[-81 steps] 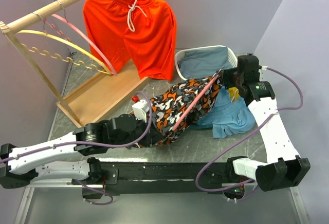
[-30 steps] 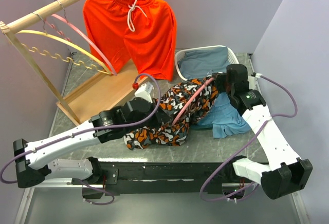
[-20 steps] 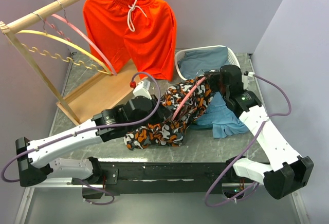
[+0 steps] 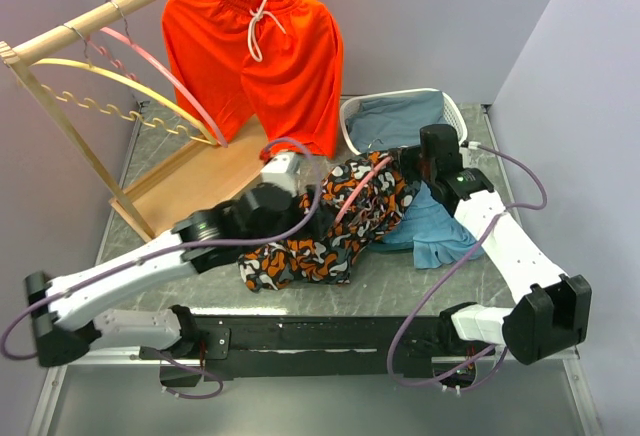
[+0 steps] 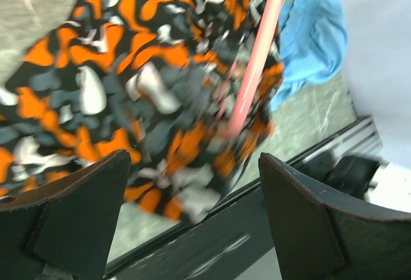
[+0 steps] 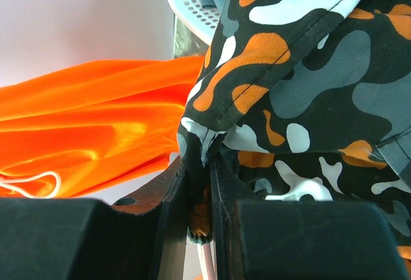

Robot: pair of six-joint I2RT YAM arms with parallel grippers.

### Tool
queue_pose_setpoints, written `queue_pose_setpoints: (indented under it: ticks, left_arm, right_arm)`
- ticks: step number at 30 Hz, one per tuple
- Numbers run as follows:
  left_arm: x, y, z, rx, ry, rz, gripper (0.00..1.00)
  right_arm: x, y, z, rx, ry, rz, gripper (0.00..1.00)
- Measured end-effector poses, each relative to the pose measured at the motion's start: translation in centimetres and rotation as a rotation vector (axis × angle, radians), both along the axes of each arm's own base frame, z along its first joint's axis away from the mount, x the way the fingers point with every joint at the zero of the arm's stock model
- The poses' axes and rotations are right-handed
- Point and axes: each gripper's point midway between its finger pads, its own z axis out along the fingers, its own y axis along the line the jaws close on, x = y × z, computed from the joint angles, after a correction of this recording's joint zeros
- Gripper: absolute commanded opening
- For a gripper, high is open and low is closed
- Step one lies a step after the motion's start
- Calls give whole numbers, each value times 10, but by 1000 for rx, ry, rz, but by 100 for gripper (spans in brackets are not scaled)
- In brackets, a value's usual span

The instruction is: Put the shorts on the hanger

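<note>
The near end of the hanger arm is still off-center between the left gripper's fingers, so that gripper should move down first to get onto the shorts' edge there.
The camouflage shorts lie bunched on the table, their upper part lifted toward the right. A pale pink hanger arm runs through the fabric up to my right gripper. In the right wrist view, that gripper is shut on a fold of the shorts, with the hanger rod showing between the fingers. My left gripper hovers over the shorts. In the left wrist view, the left gripper stands wide open and holds nothing, above the shorts and hanger.
A wooden rack at the back left carries plain orange shorts, a yellow hanger and another pink hanger. A white basket stands behind the right gripper. A blue cloth lies under the right arm.
My left gripper has opened, let go of the shorts and moved up and to the right; the fabric's lower part settled on the table. The right gripper shifted left, still holding the hanger.
</note>
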Motion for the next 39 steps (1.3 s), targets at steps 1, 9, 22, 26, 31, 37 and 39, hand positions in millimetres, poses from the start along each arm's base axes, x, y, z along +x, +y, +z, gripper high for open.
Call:
queue_pose_setpoints:
  ticks: [1, 9, 22, 26, 31, 37, 39]
  left_arm:
    - [-4, 8, 0, 9, -15, -11, 85]
    - [-23, 36, -20, 53, -111, -103, 70]
    - [-9, -4, -37, 76, -187, -180, 59]
    - [-10, -14, -44, 81, -170, -212, 60]
    - [-21, -19, -34, 15, -179, -265, 61]
    - [-30, -21, -21, -59, -204, -298, 59]
    - [-28, -26, -25, -55, -201, -298, 58]
  right_arm:
    - [1, 1, 0, 2, 3, 4, 0]
    - [5, 11, 8, 22, -7, 55, 0]
    - [3, 20, 9, 32, -8, 116, 0]
    - [3, 20, 10, 26, -11, 121, 0]
    - [2, 21, 12, 25, -14, 130, 0]
    - [4, 23, 19, 38, -30, 133, 0]
    - [4, 23, 19, 40, -29, 132, 0]
